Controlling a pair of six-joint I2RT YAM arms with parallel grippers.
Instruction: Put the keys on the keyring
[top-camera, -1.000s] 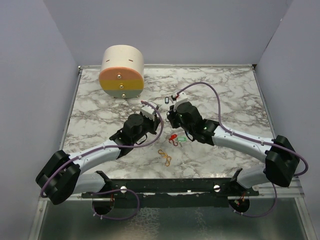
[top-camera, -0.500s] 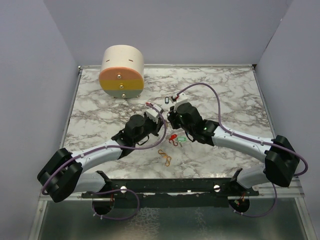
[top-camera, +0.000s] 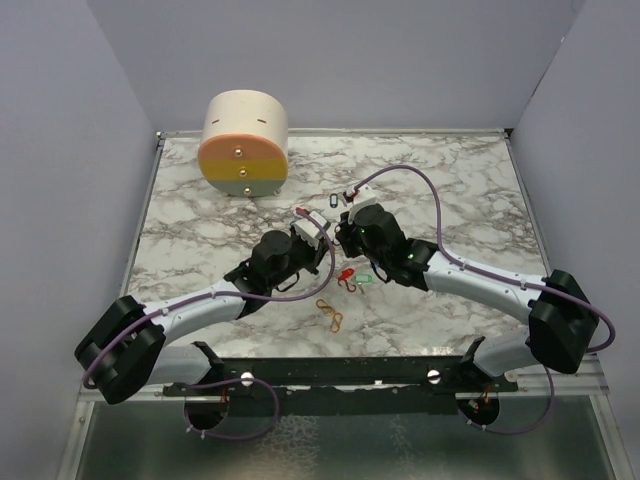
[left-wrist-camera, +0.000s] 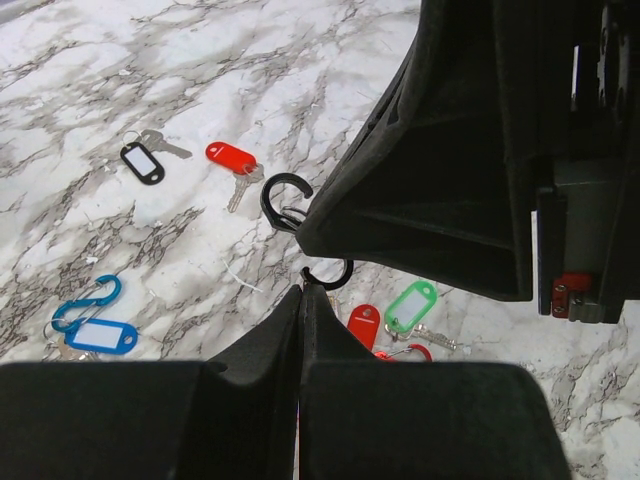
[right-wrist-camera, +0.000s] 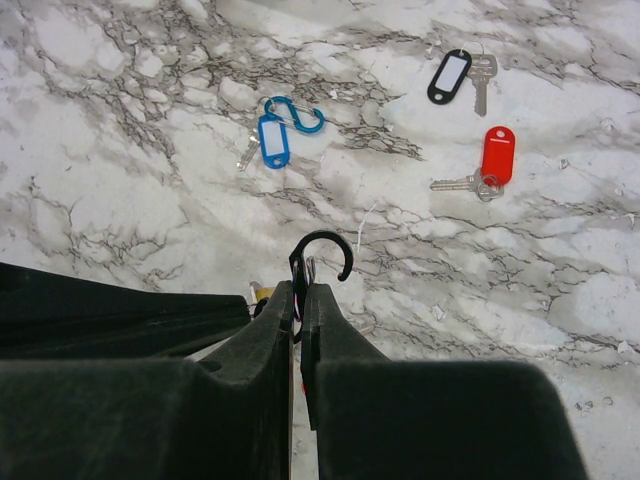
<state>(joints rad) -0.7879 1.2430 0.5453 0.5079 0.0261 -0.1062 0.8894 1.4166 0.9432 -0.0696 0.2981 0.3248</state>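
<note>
My right gripper should next move toward the left in the top view and down to the blue tag (right-wrist-camera: 273, 143) and release, because its black clip (right-wrist-camera: 325, 238) is above the marble.
My right gripper (right-wrist-camera: 300, 290) is shut on a black S-shaped clip (right-wrist-camera: 325, 238), and one hook sticks out past its tips. In the left wrist view the clip's upper loop (left-wrist-camera: 264, 200) and lower loop (left-wrist-camera: 335, 284) show beside the right gripper's body. My left gripper (left-wrist-camera: 302, 292) is shut, with its tips touching the lower loop. A small yellow piece (right-wrist-camera: 260, 292) shows at its tips. On the marble lie a black tag (left-wrist-camera: 142, 162), a red tag (left-wrist-camera: 231, 155), a blue clip with a blue tag (left-wrist-camera: 103, 337), a green tag (left-wrist-camera: 412, 305) and another red tag (left-wrist-camera: 363, 325). Both grippers meet mid-table (top-camera: 328, 230).
A big cream-and-orange cylinder (top-camera: 245, 145) stands at the back left. An orange clip (top-camera: 330, 315) lies near the front, below the red and green tags (top-camera: 352, 278). Grey walls close the table on three sides.
My left gripper has turned and moved a little right, up to the right gripper. The right gripper has hardly moved and still holds the black clip.
</note>
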